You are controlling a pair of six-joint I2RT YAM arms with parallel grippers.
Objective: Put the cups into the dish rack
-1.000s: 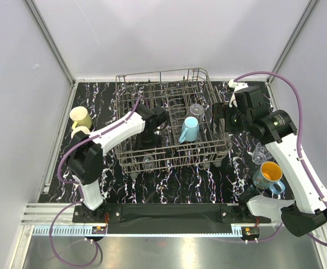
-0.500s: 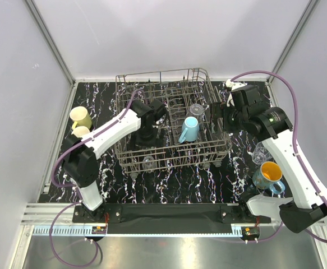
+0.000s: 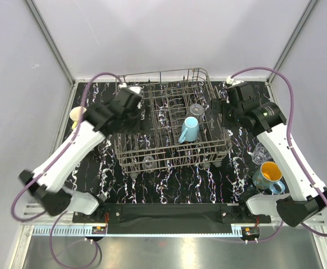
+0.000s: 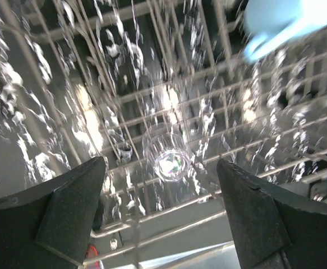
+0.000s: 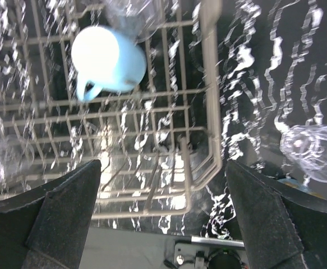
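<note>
The glass is outside the rack (image 3: 169,152), so the robot's open right gripper will next move down and to the right in the top view, onto the clear glass's far rim (image 3: 265,144).
The dish rack (image 3: 169,152) stands mid-table. In it are a light blue mug (image 3: 189,129), a clear glass (image 3: 196,109) behind it and a clear glass (image 3: 147,162) at the front left. My left gripper (image 3: 132,117) hangs open and empty over the rack's left edge. In the left wrist view that front glass (image 4: 169,154) lies beyond my open left gripper (image 4: 160,213). My right gripper (image 3: 218,115) is open and empty over the rack's right edge. A yellow mug (image 3: 76,114) shows half hidden behind the left arm.
On the table right of the rack stand a clear glass (image 3: 260,152) and a teal-blue mug with orange inside (image 3: 268,175). The right wrist view shows the blue mug (image 5: 110,59), the rack's corner (image 5: 208,84) and that loose glass (image 5: 314,148). White walls enclose the table.
My left gripper opened wider and the arm rose and drew back left out of the rack, leaving the glass at the front left. The right gripper shifted slightly toward the back.
</note>
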